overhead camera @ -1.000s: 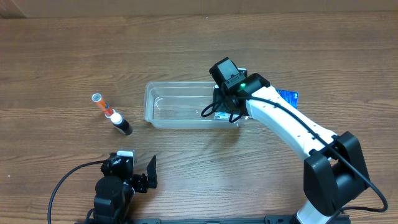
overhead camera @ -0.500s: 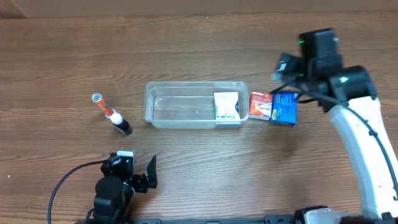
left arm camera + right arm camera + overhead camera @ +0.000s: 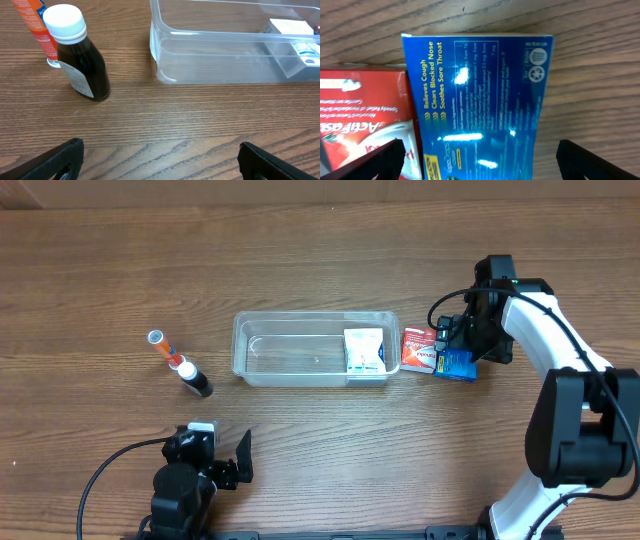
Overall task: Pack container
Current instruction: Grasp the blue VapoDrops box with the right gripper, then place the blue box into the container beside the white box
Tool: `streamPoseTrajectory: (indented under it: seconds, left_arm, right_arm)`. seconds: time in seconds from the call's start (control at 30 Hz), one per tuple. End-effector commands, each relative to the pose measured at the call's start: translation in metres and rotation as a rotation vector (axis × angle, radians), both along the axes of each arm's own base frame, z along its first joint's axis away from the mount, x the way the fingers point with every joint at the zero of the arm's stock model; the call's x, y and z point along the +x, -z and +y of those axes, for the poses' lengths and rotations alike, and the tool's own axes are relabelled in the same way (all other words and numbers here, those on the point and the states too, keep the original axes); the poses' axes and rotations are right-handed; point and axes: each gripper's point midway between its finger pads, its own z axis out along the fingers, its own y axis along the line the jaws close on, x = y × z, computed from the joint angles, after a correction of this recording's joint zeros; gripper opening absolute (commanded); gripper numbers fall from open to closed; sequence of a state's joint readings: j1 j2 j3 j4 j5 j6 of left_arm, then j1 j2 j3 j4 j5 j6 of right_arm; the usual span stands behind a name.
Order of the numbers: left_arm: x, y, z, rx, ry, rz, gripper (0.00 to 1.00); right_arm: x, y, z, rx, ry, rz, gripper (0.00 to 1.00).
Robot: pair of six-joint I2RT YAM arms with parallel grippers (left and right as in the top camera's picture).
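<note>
My right gripper isn't ready to close on the long sides of the blue packet (image 3: 456, 365) yet. It should go straight down onto that packet first.
The clear plastic container (image 3: 300, 350) lies mid-table with a white packet (image 3: 364, 350) in its right end; it also shows in the left wrist view (image 3: 225, 55), with the packet (image 3: 295, 37). A red packet (image 3: 419, 347) and a blue packet (image 3: 456, 365) lie just right of it. My right gripper (image 3: 462, 340) is open, low over the blue packet (image 3: 480, 100), fingers on either side of it, the red packet (image 3: 365, 120) at its left. My left gripper (image 3: 238, 462) is open and empty near the front edge, left of centre.
A dark brown bottle with a white cap (image 3: 194, 379) and an orange tube (image 3: 164, 349) lie left of the container; both show in the left wrist view, bottle (image 3: 82, 62) and tube (image 3: 37, 25). Bare wood table all round.
My right arm left the container, where the white packet now lies, swung out right, then came down over the blue packet. The left arm has not moved.
</note>
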State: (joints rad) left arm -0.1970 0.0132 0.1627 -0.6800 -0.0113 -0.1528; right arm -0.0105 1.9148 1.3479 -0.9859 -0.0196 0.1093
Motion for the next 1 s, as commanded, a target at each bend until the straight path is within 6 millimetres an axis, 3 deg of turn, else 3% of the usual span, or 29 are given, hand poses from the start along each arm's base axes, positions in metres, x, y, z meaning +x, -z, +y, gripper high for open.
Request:
streamPoseTrajectory:
  seconds: [0.0,0.13,0.17,0.2,0.37,0.47,0.57,0.6,0.7,0.83,0.9,0.97]
  left_arm:
    - [0.000,0.000,-0.001,0.017,0.013,-0.011,1.00]
    - [0.000,0.000,-0.001,0.017,0.013,-0.011,1.00]
    - [0.000,0.000,-0.001,0.017,0.013,-0.011,1.00]
    - [0.000,0.000,-0.001,0.017,0.013,-0.011,1.00]
    - [0.000,0.000,-0.001,0.017,0.013,-0.011,1.00]
    - [0.000,0.000,-0.001,0.017,0.013,-0.011,1.00]
    - [0.000,0.000,-0.001,0.017,0.013,-0.011,1.00]
    - [0.000,0.000,-0.001,0.017,0.013,-0.011,1.00]
    - [0.000,0.000,-0.001,0.017,0.013,-0.011,1.00]
    - [0.000,0.000,-0.001,0.017,0.013,-0.011,1.00]
    - [0.000,0.000,-0.001,0.017,0.013,-0.011,1.00]
    - [0.000,0.000,-0.001,0.017,0.013,-0.011,1.00]
  right_arm:
    - [-0.003,0.021,0.004,0.012,-0.013,0.048,0.96]
    - [-0.002,0.039,0.000,-0.006,0.031,0.074,0.90]
    - [0.001,0.039,-0.003,-0.020,0.054,0.066,0.85]
    - [-0.001,0.038,-0.014,-0.084,0.090,0.072,0.73]
    - [-0.005,0.038,-0.020,-0.120,0.102,0.084,0.76]
    - [-0.005,0.036,-0.021,-0.121,0.102,0.087,0.66]
    - [-0.001,0.009,-0.023,-0.132,0.150,0.060,0.62]
    - [0.003,-0.021,-0.020,-0.116,0.161,0.008,0.62]
    - [0.002,-0.079,0.010,-0.029,0.110,-0.102,0.61]
    - [-0.020,-0.153,0.082,0.058,-0.052,-0.296,0.57]
    - [-0.031,-0.175,0.127,0.110,-0.145,-0.376,0.56]
    - [-0.038,-0.184,0.175,0.166,-0.242,-0.433,0.55]
